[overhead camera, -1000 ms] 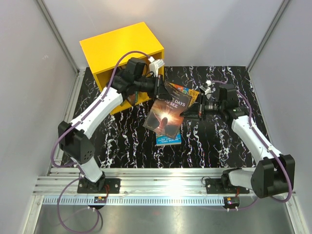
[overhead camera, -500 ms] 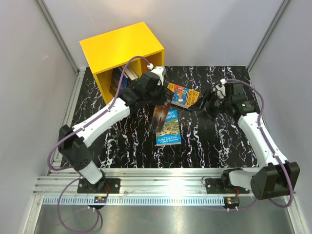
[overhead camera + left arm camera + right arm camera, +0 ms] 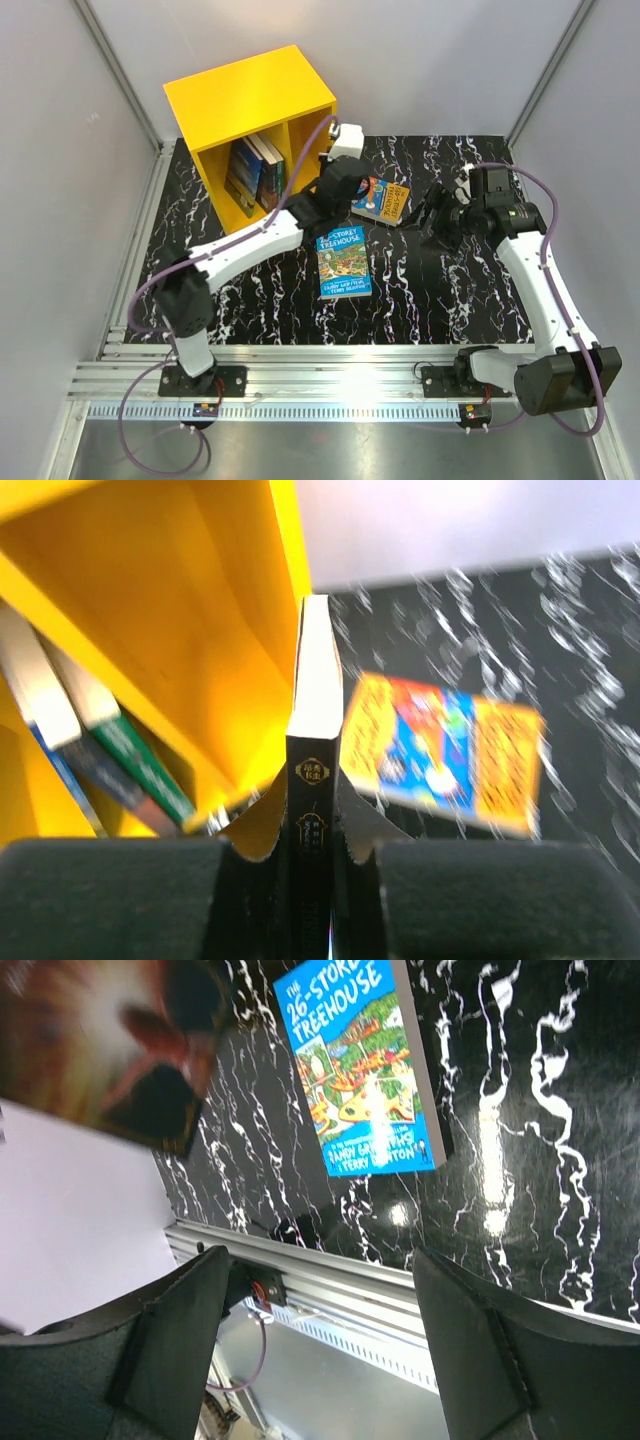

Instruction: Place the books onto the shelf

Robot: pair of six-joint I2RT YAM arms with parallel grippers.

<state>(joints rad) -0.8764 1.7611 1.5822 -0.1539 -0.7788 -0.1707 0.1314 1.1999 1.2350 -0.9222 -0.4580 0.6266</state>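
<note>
Next, the left gripper goes down toward the left in the top view into the shelf's empty section (image 3: 302, 136) (image 3: 225, 630). It releases the dark book there, as the other section already holds books.
The yellow shelf (image 3: 250, 95) stands at the back left with several books (image 3: 255, 168) upright in its left compartment. My left gripper (image 3: 333, 196) is shut on a dark book (image 3: 313, 780), held edge-on just in front of the shelf (image 3: 190, 630). A blue book (image 3: 343, 262) lies flat mid-table, and an orange-yellow book (image 3: 383, 198) lies behind it. My right gripper (image 3: 437, 215) hangs open and empty to the right of the orange-yellow book. In the right wrist view the right gripper (image 3: 318, 1255) points past the blue book (image 3: 360, 1070) at the table's near edge.
The black marbled tabletop (image 3: 440, 290) ends at an aluminium rail (image 3: 340, 360) along the near edge. Grey walls close in on both sides and behind. The left arm's cable (image 3: 300, 150) loops in front of the shelf's right compartment.
My right gripper let go of the dark book, opened and drew back to the right. The left gripper turned that book edge-on and carried it towards the shelf, uncovering the blue book.
</note>
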